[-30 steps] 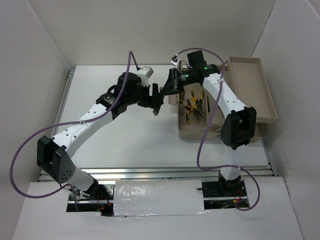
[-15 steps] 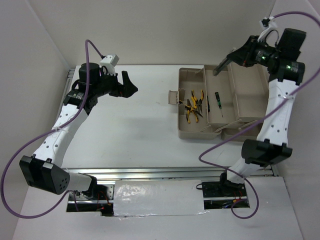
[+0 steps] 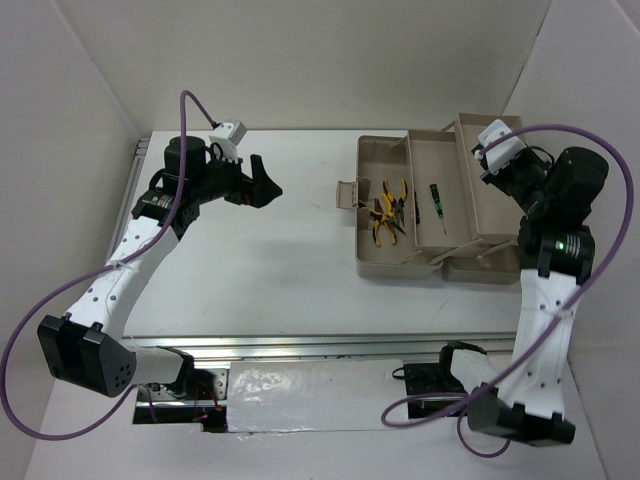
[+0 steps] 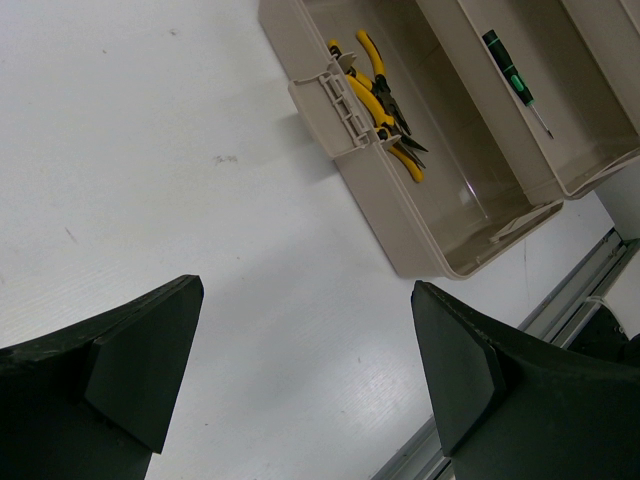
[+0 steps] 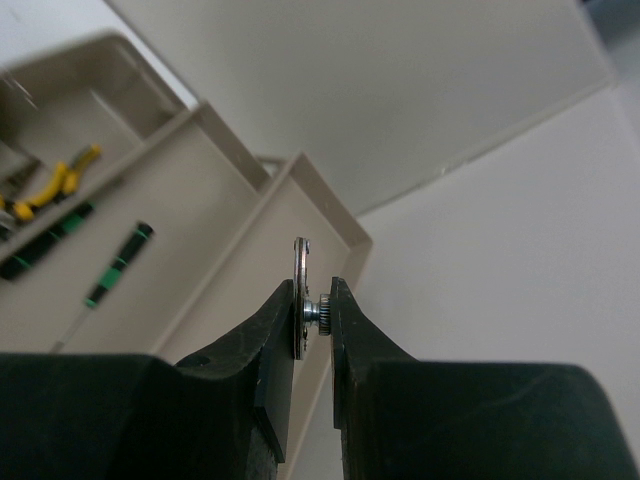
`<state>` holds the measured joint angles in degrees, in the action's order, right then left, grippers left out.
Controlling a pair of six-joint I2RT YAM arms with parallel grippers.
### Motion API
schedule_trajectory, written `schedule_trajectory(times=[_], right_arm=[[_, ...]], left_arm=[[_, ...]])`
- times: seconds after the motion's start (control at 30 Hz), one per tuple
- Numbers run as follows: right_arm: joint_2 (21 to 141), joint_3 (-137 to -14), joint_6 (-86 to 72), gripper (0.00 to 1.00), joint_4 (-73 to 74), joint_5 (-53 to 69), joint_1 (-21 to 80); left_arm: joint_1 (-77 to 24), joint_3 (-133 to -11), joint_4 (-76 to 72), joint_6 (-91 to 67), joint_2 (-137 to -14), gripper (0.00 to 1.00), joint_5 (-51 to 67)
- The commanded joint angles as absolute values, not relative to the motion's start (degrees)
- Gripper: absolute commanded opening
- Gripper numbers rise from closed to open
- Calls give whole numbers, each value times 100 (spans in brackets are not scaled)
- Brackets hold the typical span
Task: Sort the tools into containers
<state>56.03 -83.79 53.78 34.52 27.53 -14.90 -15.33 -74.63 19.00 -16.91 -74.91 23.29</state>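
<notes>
The empty tray (image 3: 492, 203) beside the screwdriver's tray is below. I will move my right gripper down there next and let go of the flat metal piece on the empty tray's bare bottom.
The beige toolbox (image 3: 395, 268) stands open at the right of the table. Two yellow-and-black pliers (image 3: 386, 212) lie in its deep tub, and a dark screwdriver with green marks (image 3: 436, 203) lies in the middle tray. My right gripper (image 5: 316, 292) is shut on a flat grey metal piece (image 5: 300, 285) with a small knurled knob, held above the far right tray (image 5: 270, 250). In the right wrist view, two screwdrivers (image 5: 115, 265) and the pliers (image 5: 60, 180) show below left. My left gripper (image 3: 265, 183) is open and empty above the table, left of the toolbox (image 4: 340, 110); the left wrist view (image 4: 305, 290) confirms this.
White walls close in the table on the left, back and right. A metal rail (image 3: 330, 348) runs along the near edge. The right arm's purple cable (image 3: 600, 240) loops over the toolbox's right side.
A second ago both grippers were close together beside the toolbox's left end. They have parted: the left drew back to the left, the right arm swung over the right tray.
</notes>
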Motion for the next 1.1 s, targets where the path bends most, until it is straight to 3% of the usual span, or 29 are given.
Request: schedule_trajectory(times=[0.0,0.2,0.43,0.77,0.8,0.83,0.87,0.9,1.0,1.07], right_arm=[[6064,-8122,6099,0,2962,2513,-1862],[6363,-7805,6135,0,2716,3119,-2197],[6934,-7382,5950,1,1916,2795,-2197],[7444,-7313,5994,20,1775,2637,-2180],[7470,-7347,5994,27,1862,2619,-2162],[7549,-7496,5959,44,2142,2628,-2153],[7593,-7601,5915,53,2275,2645,-2153],[7637,-7690,5802,80,2381,2637,-2162],[7839,-8312,5494,97,2934,2619,-2180],[7980,-8568,5222,99,3321,2602,-2180]], left_arm=[[-1608,-7532,1565,-1810,-7523,99,2443],[-1652,-7497,1556,-1784,-7559,99,2207],[-1626,-7418,1468,-1881,-7576,99,2030],[-1564,-7365,1389,-1934,-7550,99,1942],[-1538,-7357,1397,-1925,-7559,99,1942],[-1538,-7330,1397,-1925,-7532,99,1899],[-1538,-7321,1389,-1934,-7524,99,1907],[-1512,-7286,1371,-1942,-7523,99,1890],[-1494,-7277,1354,-1977,-7497,99,1925],[-1485,-7269,1362,-1978,-7497,99,1942]])
